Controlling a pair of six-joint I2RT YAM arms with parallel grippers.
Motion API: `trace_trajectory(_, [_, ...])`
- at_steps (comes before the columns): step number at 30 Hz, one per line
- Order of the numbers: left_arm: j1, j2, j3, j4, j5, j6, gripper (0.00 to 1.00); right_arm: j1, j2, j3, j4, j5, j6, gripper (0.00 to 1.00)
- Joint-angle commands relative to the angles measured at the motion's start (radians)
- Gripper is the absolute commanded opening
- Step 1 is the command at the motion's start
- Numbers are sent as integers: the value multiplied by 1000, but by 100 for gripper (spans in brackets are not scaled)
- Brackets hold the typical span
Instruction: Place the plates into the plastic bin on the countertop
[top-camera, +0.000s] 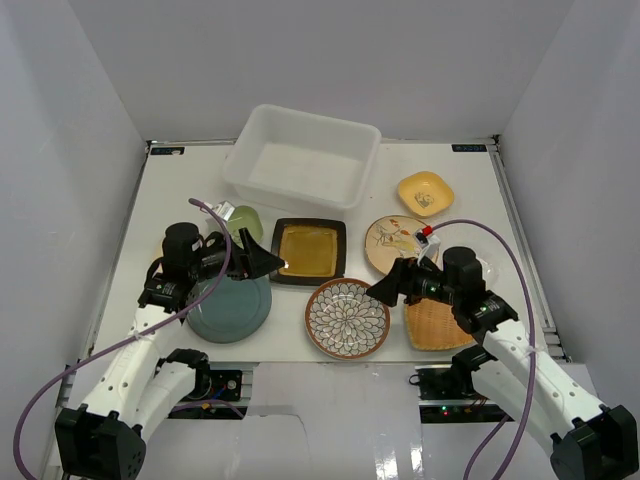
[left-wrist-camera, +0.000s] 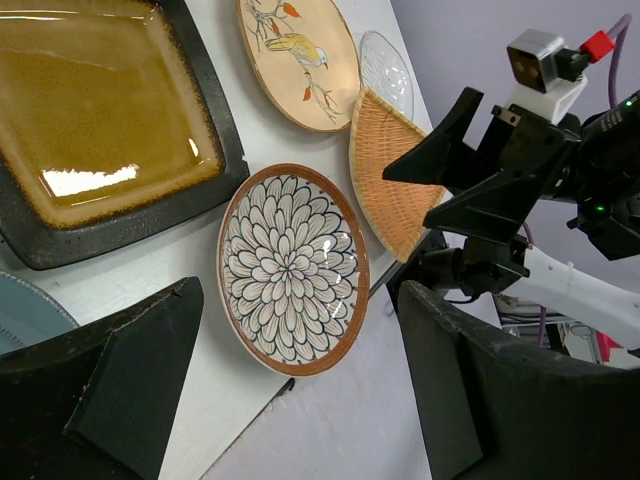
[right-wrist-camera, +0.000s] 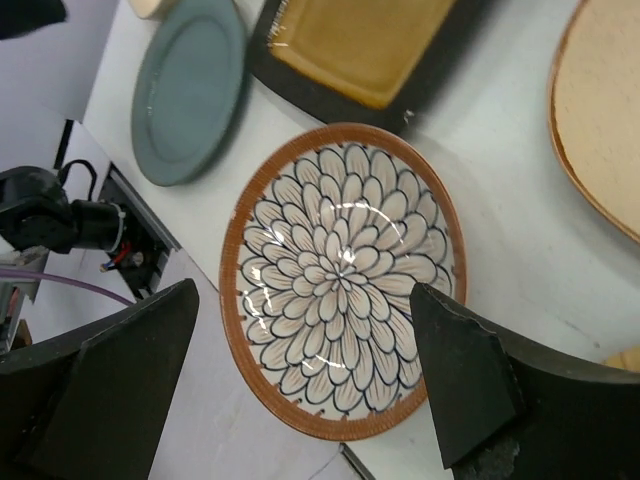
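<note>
The petal plate's rim beside the woven plate lies below my right gripper and faces this arm. My right gripper lowers its open fingers astride it next and closes.
The white plastic bin (top-camera: 300, 155) stands empty at the back of the white countertop (top-camera: 190, 190). In front of it lie the amber square plate (top-camera: 310, 250), grey-blue round plate (top-camera: 230, 308), brown petal-patterned plate (top-camera: 347, 318), cream painted plate (top-camera: 395, 243), woven tan plate (top-camera: 438, 325), small yellow plate (top-camera: 425, 193) and small green one (top-camera: 243, 220). My left gripper (top-camera: 272, 263) is open and empty over the amber plate's left edge. My right gripper (top-camera: 385, 290) is open and empty just right of the petal plate (right-wrist-camera: 343, 275), which also shows in the left wrist view (left-wrist-camera: 290, 268).
A clear glass dish (left-wrist-camera: 385, 70) lies beside the woven plate (left-wrist-camera: 395, 180). White walls enclose the counter. Metal rails (top-camera: 520, 230) run along its sides. The front edge drops off just below the petal plate (left-wrist-camera: 280, 395).
</note>
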Motion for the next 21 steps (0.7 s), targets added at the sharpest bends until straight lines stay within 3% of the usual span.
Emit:
trace_trajectory(1, [0, -6, 17, 14, 35, 18, 89, 7, -43, -17, -140, 93, -19, 93])
trace_trajectory(5, [0, 11, 35, 40, 106, 63, 90, 6, -21, -32, -173, 118, -2, 92])
trace_trajectory(8, [0, 8, 38, 40, 133, 112, 91, 6, 8, -24, -170, 150, -8, 84])
trace_trajectory(9, [0, -3, 30, 40, 154, 125, 97, 6, 35, -9, -167, 159, -23, 82])
trace_trajectory(17, [-43, -77, -72, 60, 142, 166, 98, 6, 230, 61, -139, 230, -129, 85])
trace_trajectory(21, [-54, -91, -68, 56, 145, 172, 98, 7, 319, 78, -95, 164, -158, 85])
